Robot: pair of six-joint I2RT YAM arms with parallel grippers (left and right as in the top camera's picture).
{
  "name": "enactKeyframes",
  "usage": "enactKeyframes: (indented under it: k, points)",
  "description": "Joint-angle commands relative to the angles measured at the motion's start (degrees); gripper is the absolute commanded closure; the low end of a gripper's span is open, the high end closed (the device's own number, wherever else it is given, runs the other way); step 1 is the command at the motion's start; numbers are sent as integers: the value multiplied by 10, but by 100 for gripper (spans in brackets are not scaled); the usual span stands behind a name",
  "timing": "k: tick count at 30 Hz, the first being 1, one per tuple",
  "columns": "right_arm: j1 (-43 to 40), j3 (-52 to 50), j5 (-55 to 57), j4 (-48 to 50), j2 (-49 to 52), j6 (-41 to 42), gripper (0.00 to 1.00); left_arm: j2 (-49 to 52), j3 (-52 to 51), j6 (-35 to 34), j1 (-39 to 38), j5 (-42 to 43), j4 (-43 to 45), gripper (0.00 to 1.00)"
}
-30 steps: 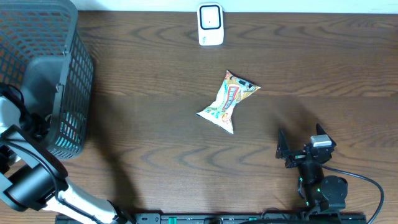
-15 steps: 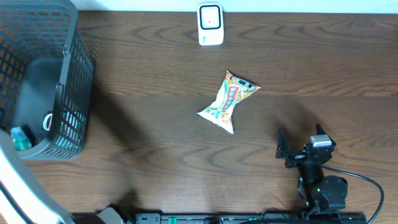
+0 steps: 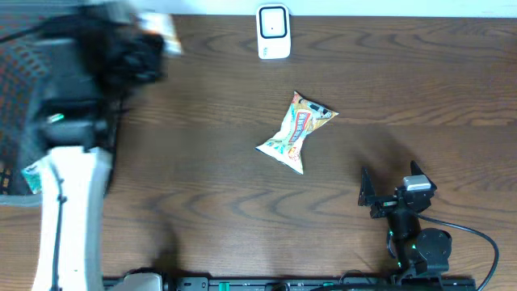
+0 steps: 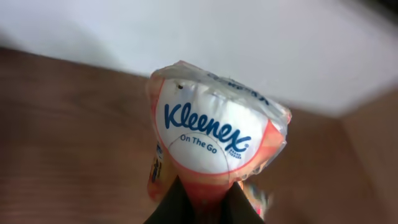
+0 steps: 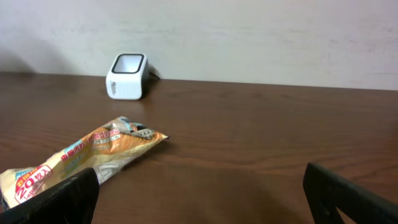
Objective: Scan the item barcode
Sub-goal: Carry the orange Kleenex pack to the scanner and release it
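The Kleenex pack should go down onto the bare table beside the snack bag next. I will tilt the fingertips of my left gripper downward and lower the pack there.
My left gripper (image 4: 205, 190) is shut on the lower end of a Kleenex On The Go tissue pack (image 4: 211, 130), white with an orange-red border, held up in the air. In the overhead view the left gripper (image 3: 145, 48) is blurred at the back left, and the pack (image 3: 161, 31) sticks out to its right. No barcode can be made out on the pack. The white scanner (image 3: 273, 32) stands at the back centre, to the right of the pack. My right gripper (image 3: 391, 188) rests open at the front right, with nothing between its fingers.
A snack bag (image 3: 296, 131) lies mid-table, also seen in the right wrist view as the snack bag (image 5: 87, 155) in front of the scanner (image 5: 127, 76). The dark mesh basket (image 3: 12, 97) stands at the far left, largely hidden by my left arm.
The left arm has risen from the basket and swung toward the back, now over the basket's right side with the tissue pack in its grip. The right arm has not moved.
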Motion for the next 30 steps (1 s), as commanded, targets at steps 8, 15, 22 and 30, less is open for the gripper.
enactKeyframes:
  k: [8, 15, 22, 30]
  points:
    - [4, 0, 2, -3, -3, -6, 1, 186, 1, 99, -230, -216, -29, 93]
    - [4, 0, 2, -3, -3, -6, 1, 319, 1, 99, -258, -215, -3, 78]
    - [4, 0, 2, -3, -3, -6, 1, 328, 1, 99, -258, -209, -4, 56]
    - [4, 0, 2, -3, -3, -6, 1, 216, 22, 99, -233, -230, 14, 43]
